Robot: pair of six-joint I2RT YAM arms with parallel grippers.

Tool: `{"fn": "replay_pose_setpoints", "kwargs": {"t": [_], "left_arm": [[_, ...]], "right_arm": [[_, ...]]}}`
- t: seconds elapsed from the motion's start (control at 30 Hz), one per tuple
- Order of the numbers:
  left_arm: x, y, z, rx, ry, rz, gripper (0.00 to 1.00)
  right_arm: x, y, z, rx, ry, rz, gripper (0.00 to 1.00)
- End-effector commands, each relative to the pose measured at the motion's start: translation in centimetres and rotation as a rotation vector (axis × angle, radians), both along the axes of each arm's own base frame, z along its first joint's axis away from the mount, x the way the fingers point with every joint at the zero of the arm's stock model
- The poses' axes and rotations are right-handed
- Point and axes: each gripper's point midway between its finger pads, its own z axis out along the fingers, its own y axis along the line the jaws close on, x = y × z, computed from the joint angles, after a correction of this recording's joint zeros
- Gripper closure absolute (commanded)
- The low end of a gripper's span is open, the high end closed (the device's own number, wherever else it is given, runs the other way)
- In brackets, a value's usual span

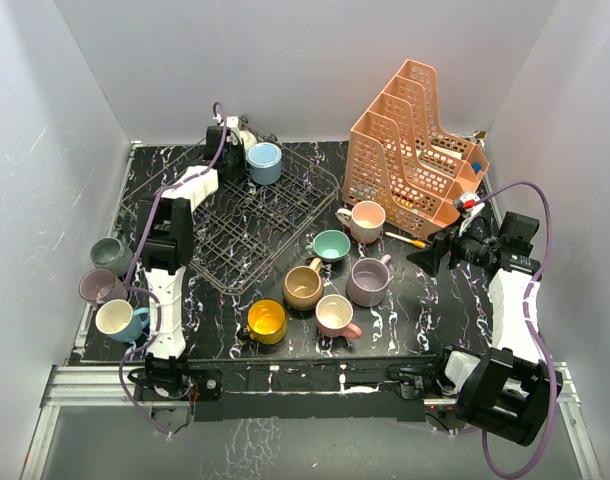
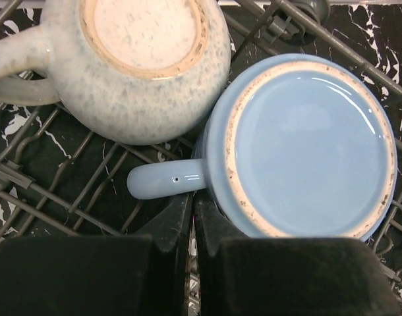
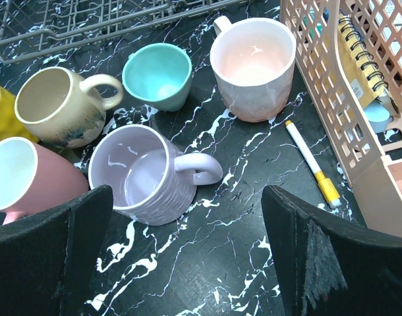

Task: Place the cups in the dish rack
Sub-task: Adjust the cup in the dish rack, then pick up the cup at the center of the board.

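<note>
The lilac cup (image 3: 138, 174) stands with its opening up, to the left of my right gripper in the top view. I will swing across, turn and go down onto the cup's far rim.
The dish rack (image 1: 235, 235) sits at the back left. Inside it a blue cup (image 2: 306, 148) and a speckled cream cup (image 2: 138, 59) stand upside down. My left gripper (image 2: 192, 204) is shut and empty, its tips just below the blue cup's handle; from above it (image 1: 228, 140) hangs over the rack's far corner beside the blue cup (image 1: 264, 163). My right gripper (image 3: 186, 197) is open above the table, next to a lilac cup (image 3: 138, 174). Around that stand a pale pink cup (image 3: 254, 66), a teal cup (image 3: 158, 74), a tan cup (image 3: 56, 105), a pink cup (image 3: 23, 178) and a yellow cup (image 1: 267, 322).
An orange tiered organizer (image 1: 415, 150) stands at the back right, with a white and yellow marker (image 3: 313, 164) lying beside it. Three more cups, grey-green (image 1: 112, 256), mauve (image 1: 101, 289) and blue-and-cream (image 1: 120, 320), crowd the table's left edge. Walls close in on three sides.
</note>
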Motion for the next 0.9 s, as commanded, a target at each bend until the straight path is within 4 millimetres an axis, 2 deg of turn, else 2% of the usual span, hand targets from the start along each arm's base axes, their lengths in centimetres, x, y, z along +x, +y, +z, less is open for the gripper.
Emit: {"fn": "replay_pose_setpoints", "kwargs": {"t": [0.0, 0.1, 0.23, 0.37, 0.4, 0.43, 0.57, 0.67, 0.77, 0.8, 0.83, 0.87], "left_arm": [[1.1, 0.4, 5.4, -0.014, -0.106, 0.020, 0.98], [0.0, 0.6, 7.1, -0.017, -0.119, 0.020, 0.92], [-2.6, 1.0, 9.3, -0.025, -0.138, 0.013, 0.85], [-5.8, 1.4, 13.0, -0.056, -0.203, -0.001, 0.77], [-6.9, 1.5, 13.3, -0.067, -0.204, -0.008, 0.74], [-7.8, 1.3, 15.1, -0.089, -0.234, -0.020, 0.73], [-13.9, 0.1, 18.3, -0.198, -0.245, -0.116, 0.59], [-19.7, -0.3, 21.2, -0.290, -0.280, -0.161, 0.46], [-25.3, 0.3, 22.0, -0.359, -0.309, -0.149, 0.24], [-27.1, 0.7, 21.4, -0.376, -0.304, -0.124, 0.11], [-29.1, 1.1, 22.2, -0.403, -0.339, -0.106, 0.04], [-30.5, 1.5, 22.3, -0.430, -0.347, -0.081, 0.03]], "right_arm": [[0.5, -0.3, 0.2, -0.019, -0.044, 0.004, 0.00], [0.4, -0.3, 0.1, -0.022, -0.049, 0.008, 0.00], [0.3, -0.3, 0.1, -0.030, -0.060, 0.010, 0.00], [-0.3, 0.1, 0.5, -0.040, -0.099, 0.030, 0.00], [-0.5, 0.2, 0.7, -0.044, -0.117, 0.040, 0.00], [-0.7, 0.4, 0.8, -0.048, -0.134, 0.049, 0.00], [-1.6, 1.1, 1.4, -0.051, -0.201, 0.086, 0.00], [-2.3, 1.7, 1.9, -0.057, -0.261, 0.127, 0.00], [-3.2, 2.3, 2.7, -0.080, -0.307, 0.174, 0.00], [-3.3, 2.4, 3.1, -0.089, -0.314, 0.184, 0.00], [-3.5, 2.5, 3.4, -0.098, -0.316, 0.195, 0.00], [-3.5, 2.5, 3.8, -0.108, -0.312, 0.204, 0.00]]}}
